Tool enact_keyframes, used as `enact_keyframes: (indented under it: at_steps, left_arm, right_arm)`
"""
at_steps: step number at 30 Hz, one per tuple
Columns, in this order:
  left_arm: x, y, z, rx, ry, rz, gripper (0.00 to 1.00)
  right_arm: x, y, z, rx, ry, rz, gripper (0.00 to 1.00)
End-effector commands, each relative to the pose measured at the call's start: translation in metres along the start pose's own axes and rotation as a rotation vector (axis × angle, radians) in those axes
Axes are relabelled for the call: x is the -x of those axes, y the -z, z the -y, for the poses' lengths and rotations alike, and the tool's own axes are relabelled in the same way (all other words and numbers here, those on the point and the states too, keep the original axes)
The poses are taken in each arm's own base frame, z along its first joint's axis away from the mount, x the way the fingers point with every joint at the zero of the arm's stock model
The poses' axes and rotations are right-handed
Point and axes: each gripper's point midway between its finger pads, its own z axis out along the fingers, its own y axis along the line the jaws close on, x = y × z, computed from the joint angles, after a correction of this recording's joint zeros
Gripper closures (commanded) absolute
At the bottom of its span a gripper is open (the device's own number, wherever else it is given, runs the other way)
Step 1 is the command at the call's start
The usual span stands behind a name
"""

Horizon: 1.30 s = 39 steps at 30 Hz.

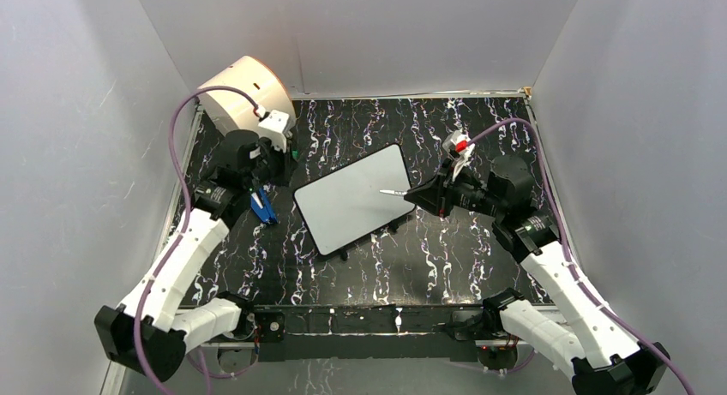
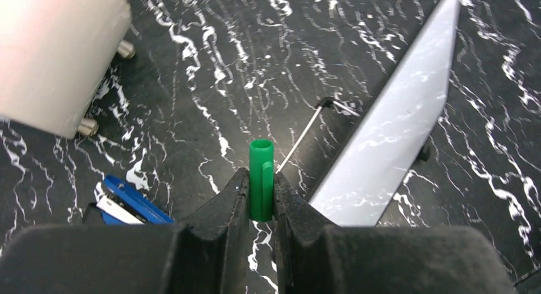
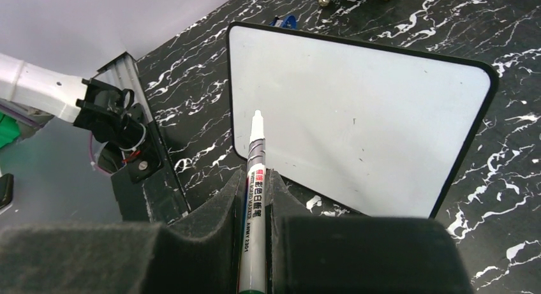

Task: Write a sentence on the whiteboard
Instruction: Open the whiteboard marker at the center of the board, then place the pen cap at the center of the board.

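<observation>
My left gripper lowers the green marker cap onto the marbled table between the blue-and-white object and the whiteboard next and releases the cap.
The whiteboard lies tilted in the middle of the black marbled table, its white face blank; no green sentence shows on it. It also shows in the right wrist view and edge-on in the left wrist view. My right gripper is shut on a white marker with its cap off, the tip over the board's right part. My left gripper is shut on the green marker cap, left of the board.
A cream cylindrical drum stands at the back left, near my left arm. A blue-and-white object lies on the table to the left of the board. Grey walls enclose the table on three sides.
</observation>
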Motion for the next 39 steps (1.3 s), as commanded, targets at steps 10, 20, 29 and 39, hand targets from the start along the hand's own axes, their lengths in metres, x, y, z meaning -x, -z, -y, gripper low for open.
enact_keyframes:
  at_steps: [10,20,29,39]
  left_arm:
    - [-0.053,-0.036,-0.067,0.130,0.352,-0.230,1.00]
    - [-0.111,-0.072,-0.085,0.137,0.436,-0.412,1.00]
    - [-0.148,-0.095,-0.086,0.134,0.492,-0.531,1.00]
    - [-0.172,-0.105,-0.091,0.194,0.480,-0.612,0.98]
  right_arm:
    - [0.010,0.004,0.012,-0.064,0.090,0.096,1.00]
    - [0.004,0.002,0.018,-0.081,0.115,0.102,1.00]
    - [0.001,0.004,0.021,-0.097,0.131,0.107,1.00]
    - [0.000,0.005,0.020,-0.102,0.128,0.107,1.00]
